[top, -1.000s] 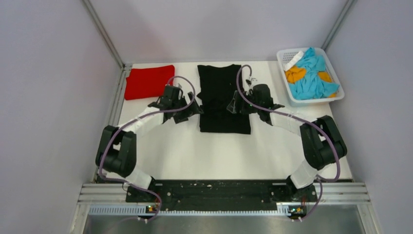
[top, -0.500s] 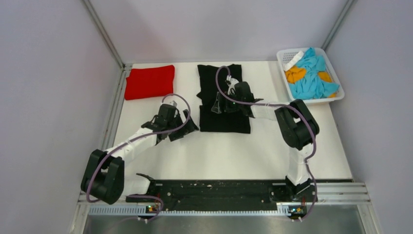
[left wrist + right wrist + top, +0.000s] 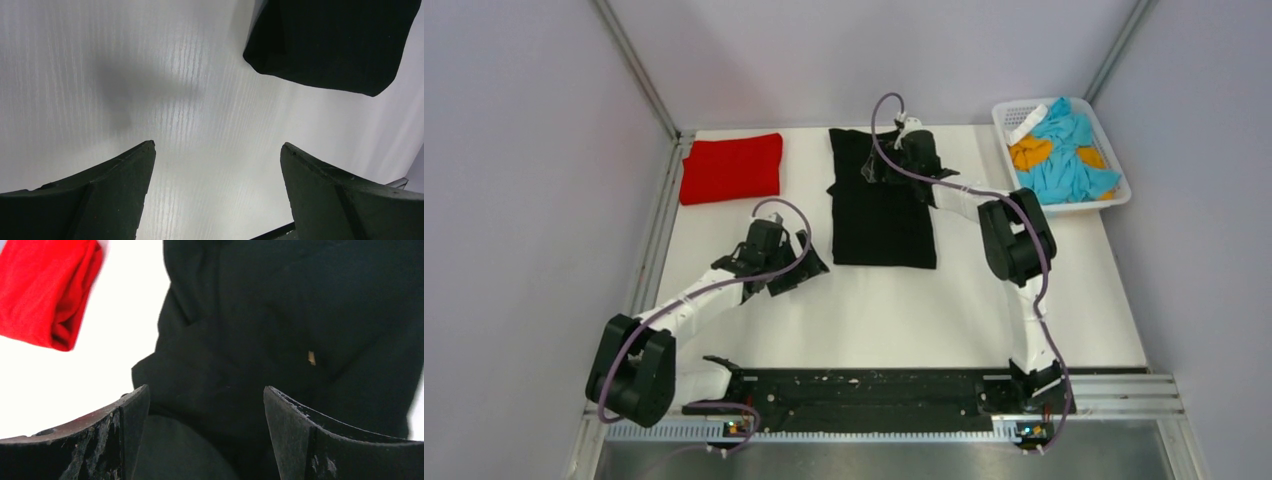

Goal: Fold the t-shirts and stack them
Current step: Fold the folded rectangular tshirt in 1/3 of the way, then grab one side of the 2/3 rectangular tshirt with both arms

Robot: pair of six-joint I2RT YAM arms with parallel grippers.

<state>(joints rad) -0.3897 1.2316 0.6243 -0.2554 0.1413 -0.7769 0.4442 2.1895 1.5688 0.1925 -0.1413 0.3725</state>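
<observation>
The left gripper's fingers are above bare table, so the gripper next needs to move down and to the right in the top view, onto the black t-shirt's near corner [image 3: 837,261] [image 3: 256,62] beside it.
The black t-shirt [image 3: 879,205] lies as a long folded strip at the table's back middle. It also shows in the right wrist view [image 3: 300,315], and its near corner shows in the left wrist view [image 3: 335,45]. The red t-shirt [image 3: 731,167] lies folded at the back left and shows in the right wrist view [image 3: 45,290]. My right gripper [image 3: 876,168] is open over the black shirt's far end, its jaws apart with nothing between them. My left gripper [image 3: 799,262] is open and empty over bare table, left of the black shirt's near corner.
A white lattice basket [image 3: 1014,150] with blue and orange cloth stands at the back right. Grey walls close in the table on three sides. The black base rail [image 3: 864,390] runs along the near edge.
My right gripper has moved from the black shirt's middle to its far end, the arm stretching out. My left gripper has drawn back from the shirt's left edge toward the near left.
</observation>
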